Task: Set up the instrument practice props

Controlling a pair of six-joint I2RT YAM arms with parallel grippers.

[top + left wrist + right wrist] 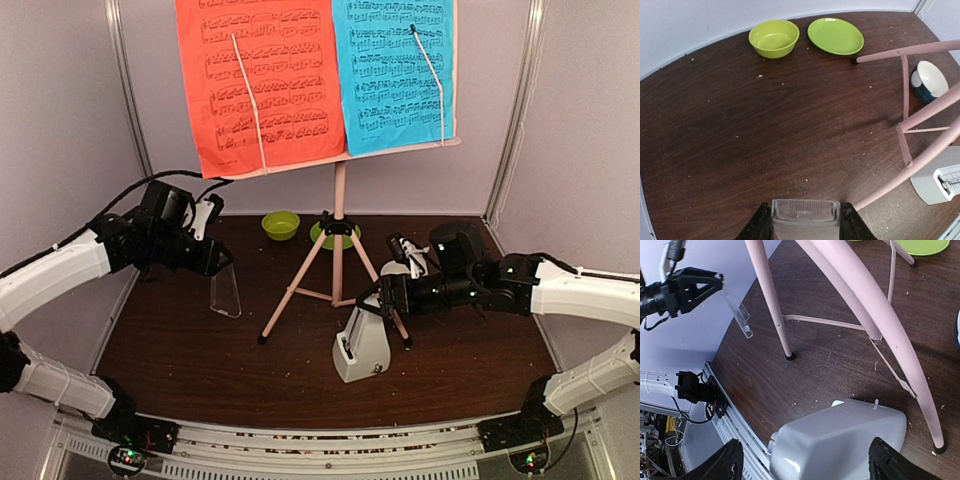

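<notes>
My left gripper moves outward and down to the bare tabletop near the green bowl next, to release the cover.
The pale pink music stand (339,200) stands at mid-table on its tripod legs (771,300), with a red music sheet (260,80) and a blue music sheet (395,70) on its desk. The white-grey metronome (360,347) stands upright on the table by the stand's right front leg. My right gripper (373,298) hovers just above it, open; in the right wrist view its fingers (732,460) stand wide on either side of the metronome (840,437), apart from it. My left gripper (220,262) is shut on a clear plastic cover (226,291), held above the table's left part and seen between the jaws (805,215).
A green bowl (774,37) and a green plate (835,35) sit at the back behind the stand. A white bowl with a dark base (930,80) lies behind the right arm. The table's front edge (320,425) runs just below the metronome.
</notes>
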